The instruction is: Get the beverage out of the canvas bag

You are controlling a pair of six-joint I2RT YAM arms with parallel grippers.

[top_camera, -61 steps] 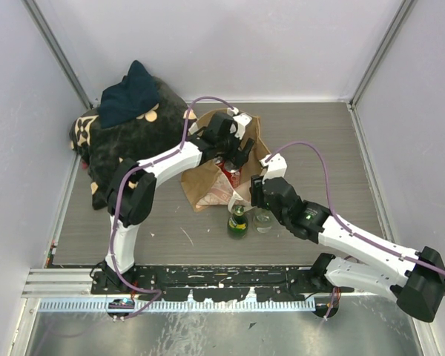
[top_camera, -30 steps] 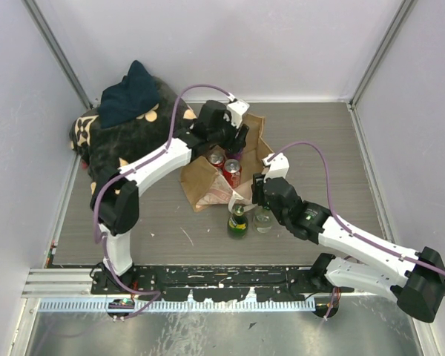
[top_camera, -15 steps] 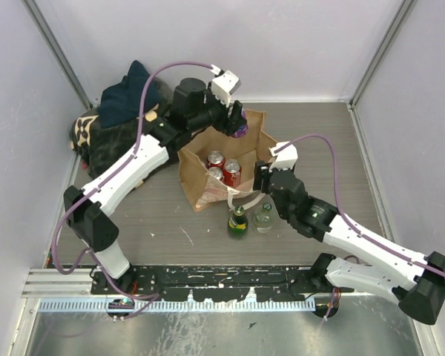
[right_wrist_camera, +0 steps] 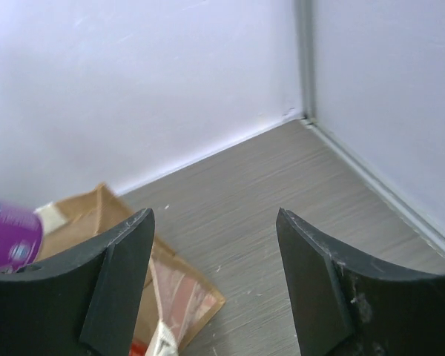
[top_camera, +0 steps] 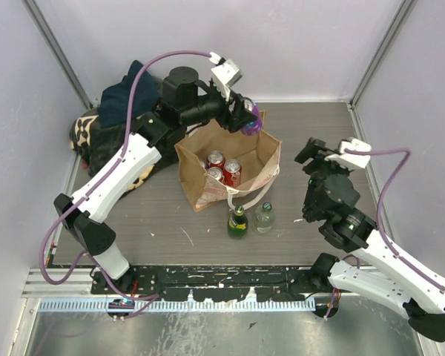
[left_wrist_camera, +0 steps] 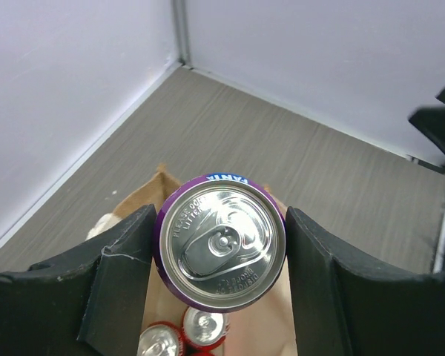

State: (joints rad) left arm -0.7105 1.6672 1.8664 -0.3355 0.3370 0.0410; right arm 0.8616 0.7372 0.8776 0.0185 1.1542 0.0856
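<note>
The purple can [top_camera: 251, 122] will go back past the bag next in my left gripper. My left gripper will then lower it and let go, because the bare tabletop beside the clear bottle is below and back.
The tan-brown canvas bag [top_camera: 196, 189] stands open mid-table with three red cans [top_camera: 231, 172] inside. My left gripper [top_camera: 246, 119] is shut on a purple can [top_camera: 251, 122] and holds it in the air above the bag's far right corner. In the left wrist view the purple can [left_wrist_camera: 219, 241] sits top-up between both fingers, with the bag [left_wrist_camera: 159, 194] and red cans [left_wrist_camera: 204, 326] below. My right gripper [top_camera: 315, 154] is open and empty, raised to the right of the bag. The right wrist view shows the bag [right_wrist_camera: 81, 215] and the purple can [right_wrist_camera: 7, 233] at the left.
A green bottle [top_camera: 237, 221] and a clear bottle [top_camera: 263, 217] stand just in front of the canvas bag. A black cushion with tan pattern [top_camera: 126, 141], topped by a dark blue cloth [top_camera: 130, 93], lies at the back left. Walls close in the table on three sides.
My left gripper lifted the purple can out of the bag, up and toward the back right. My right gripper drew away from the bag's right side and rose to the right.
</note>
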